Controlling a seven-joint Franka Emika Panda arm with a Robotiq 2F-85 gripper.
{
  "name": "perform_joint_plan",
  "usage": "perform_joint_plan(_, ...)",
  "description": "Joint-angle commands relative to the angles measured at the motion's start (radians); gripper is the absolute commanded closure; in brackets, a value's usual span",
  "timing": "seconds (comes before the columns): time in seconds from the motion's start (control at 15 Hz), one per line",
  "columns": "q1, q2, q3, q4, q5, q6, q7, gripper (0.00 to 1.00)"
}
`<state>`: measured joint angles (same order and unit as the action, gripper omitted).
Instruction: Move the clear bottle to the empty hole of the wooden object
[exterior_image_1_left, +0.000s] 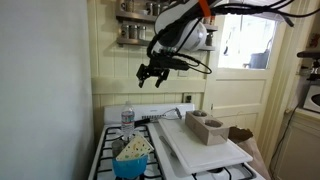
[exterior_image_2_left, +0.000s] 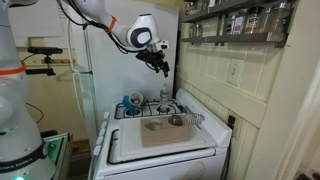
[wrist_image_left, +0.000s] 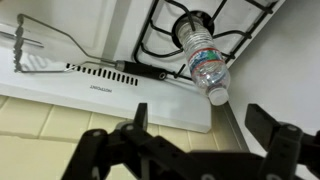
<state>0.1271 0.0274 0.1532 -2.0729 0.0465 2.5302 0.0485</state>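
The gripper moves toward the clear bottle next and lowers its open fingers around the white cap (wrist_image_left: 218, 96), since the bottle stands upright below, cap facing up.
The clear bottle (exterior_image_1_left: 127, 116) with a white cap stands upright on a back burner of the stove; it also shows in an exterior view (exterior_image_2_left: 165, 98). In the wrist view I see it from above (wrist_image_left: 205, 62), cap toward the camera. The wooden object (exterior_image_1_left: 205, 127), a tan block with two round holes, sits on a white board; it also shows in an exterior view (exterior_image_2_left: 177, 120). At least one hole holds a round metal object. My gripper (exterior_image_1_left: 152, 75) hangs open and empty well above the bottle, as the exterior view (exterior_image_2_left: 160, 65) and the wrist view (wrist_image_left: 200, 125) also show.
A white board (exterior_image_1_left: 200, 150) covers the stove's near burners. A blue bowl sits at the stove's front. A potato masher (wrist_image_left: 40, 55) lies by the board. A spice shelf (exterior_image_1_left: 135, 25) hangs on the wall behind. Black burner grates (wrist_image_left: 165, 40) surround the bottle.
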Motion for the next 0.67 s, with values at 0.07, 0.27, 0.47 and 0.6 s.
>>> perform_joint_plan(0.07,0.017,0.067,0.004,0.091,-0.002,-0.049,-0.021,0.00)
perform_joint_plan(0.27,0.022,0.111,0.006,0.154,-0.002,-0.068,-0.035,0.00)
perform_joint_plan(0.47,0.026,0.143,0.009,0.159,0.006,-0.083,-0.029,0.00)
perform_joint_plan(0.6,0.043,0.203,0.010,0.192,-0.026,-0.067,0.010,0.00)
